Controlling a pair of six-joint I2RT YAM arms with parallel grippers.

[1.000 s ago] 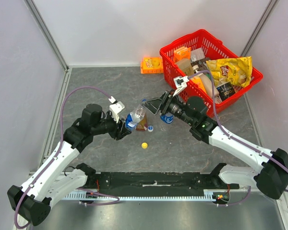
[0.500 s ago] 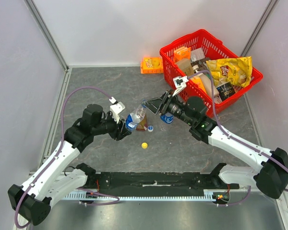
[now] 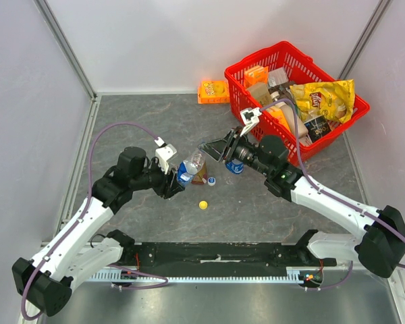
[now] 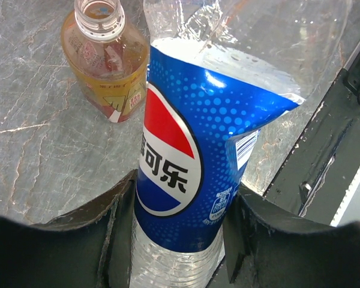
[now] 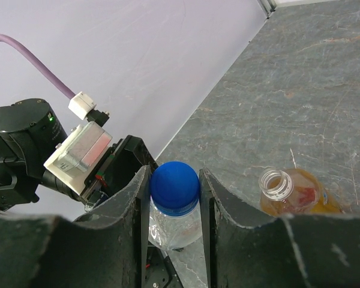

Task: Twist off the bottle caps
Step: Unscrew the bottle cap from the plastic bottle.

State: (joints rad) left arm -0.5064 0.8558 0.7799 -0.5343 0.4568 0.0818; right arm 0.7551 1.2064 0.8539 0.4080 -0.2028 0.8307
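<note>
The blue cap (image 5: pixel 174 188) sits directly between my right gripper's fingers. My right gripper twists around it next while coming back toward my base, then releases it.
A clear bottle (image 4: pixel 186 150) with a blue label is held tilted above the table, and my left gripper (image 4: pixel 180 186) is shut on its lower body. Its blue cap (image 5: pixel 174 188) sits between the fingers of my right gripper (image 5: pixel 174 180), which press on both sides of it. In the top view, the right gripper (image 3: pixel 206 150) meets the left gripper (image 3: pixel 177 179) at this bottle (image 3: pixel 189 164). An amber bottle (image 3: pixel 200 177) stands beside it with its neck uncapped (image 5: pixel 275 183). A second blue-labelled bottle (image 3: pixel 235 165) stands further right. A yellow cap (image 3: pixel 203 204) and a whitish-blue cap (image 3: pixel 211 180) lie loose on the table.
A red basket (image 3: pixel 256 56) full of snacks, with a yellow chips bag (image 3: pixel 324 100) among them, stands at the back right. An orange box (image 3: pixel 213 91) lies by the back wall. White walls enclose the table on the left, back and right.
The right gripper's jaws have narrowed onto the blue cap. Both arms and the held bottle have stayed almost where they were.
</note>
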